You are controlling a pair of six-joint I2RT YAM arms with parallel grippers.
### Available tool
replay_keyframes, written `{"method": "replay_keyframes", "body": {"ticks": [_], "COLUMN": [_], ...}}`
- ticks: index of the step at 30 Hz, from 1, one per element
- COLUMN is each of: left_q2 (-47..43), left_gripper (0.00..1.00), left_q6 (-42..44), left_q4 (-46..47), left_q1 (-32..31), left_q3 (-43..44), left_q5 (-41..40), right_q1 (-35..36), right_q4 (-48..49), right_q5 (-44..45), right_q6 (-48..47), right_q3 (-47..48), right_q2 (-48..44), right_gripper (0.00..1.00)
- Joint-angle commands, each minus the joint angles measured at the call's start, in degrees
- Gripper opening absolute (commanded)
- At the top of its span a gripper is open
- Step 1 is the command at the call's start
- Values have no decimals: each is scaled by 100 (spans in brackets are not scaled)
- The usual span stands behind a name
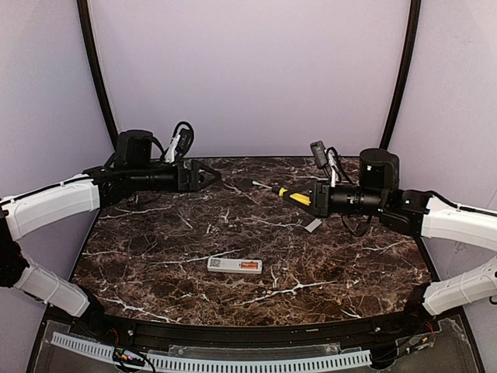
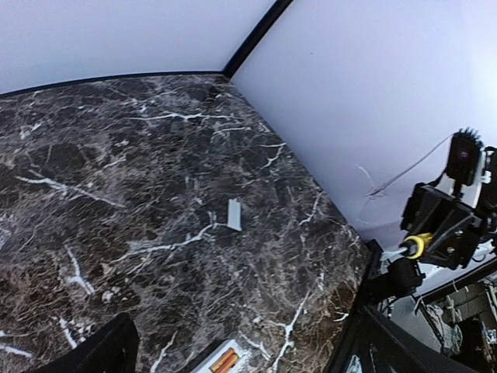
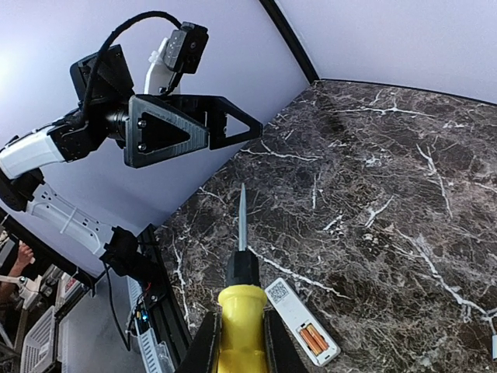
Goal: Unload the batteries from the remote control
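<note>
My left gripper tips downward and lowers next to straddle the remote control's plain middle (image 1: 231, 265), since the orange batteries lie exposed in the bay beside it.
The white remote control (image 1: 233, 265) lies back-up near the table's front middle. Two orange batteries (image 1: 249, 266) sit side by side in its open bay at the right end. They also show in the right wrist view, batteries (image 3: 314, 339) in the remote control (image 3: 289, 305), and at the bottom edge of the left wrist view (image 2: 224, 361). My left gripper (image 1: 211, 175) hovers open and empty above the far left of the table (image 2: 241, 334). Raised at the far right, my right gripper (image 1: 312, 199) is shut on a yellow-handled screwdriver (image 3: 242, 318), tip pointing left.
A small grey cover piece (image 1: 313, 225) lies flat on the marble below my right gripper, seen also in the left wrist view (image 2: 234, 214). Black rails edge the table (image 1: 155, 233), with purple walls behind and at both sides.
</note>
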Motion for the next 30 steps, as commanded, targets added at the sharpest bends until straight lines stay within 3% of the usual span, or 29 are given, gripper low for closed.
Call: {"method": "replay_keyframes", "body": {"ticks": [1,4,5,6,10,18,24,30], "left_q2": [180,503,26,449,451,256,2,36], "left_gripper": [100,100,98,96,90,88,87,89], "left_q6": [388,523,668,763,1432,4092,5639,6131], "left_q4": [-945,-1256,-1407,-1518,-1742,-2561,-2031,-1400], "left_q1": [219,342,347,352,342,-238,-462,-472], "left_q3": [-22,238,293,379,445,522,-237,-806], "left_q5": [-576,-467,-428,-410,-318,-866,236,965], "right_q1": [36,35,35,35,39,34,26,23], "right_q4": [-653,-733,-804,-916,-1225,-1588,-1781,-1870], "right_q5": [534,651,688,737,919,1133,1204,1174], "right_q6": [-369,-448,-475,-496,-582,-645,-656,-594], "right_q3": [184,162,162,169,171,67,-27,-175], "right_q2": [-236,-312,-336,-360,-437,-547,-714,-904], "right_gripper": [0,0,0,0,0,0,0,0]}}
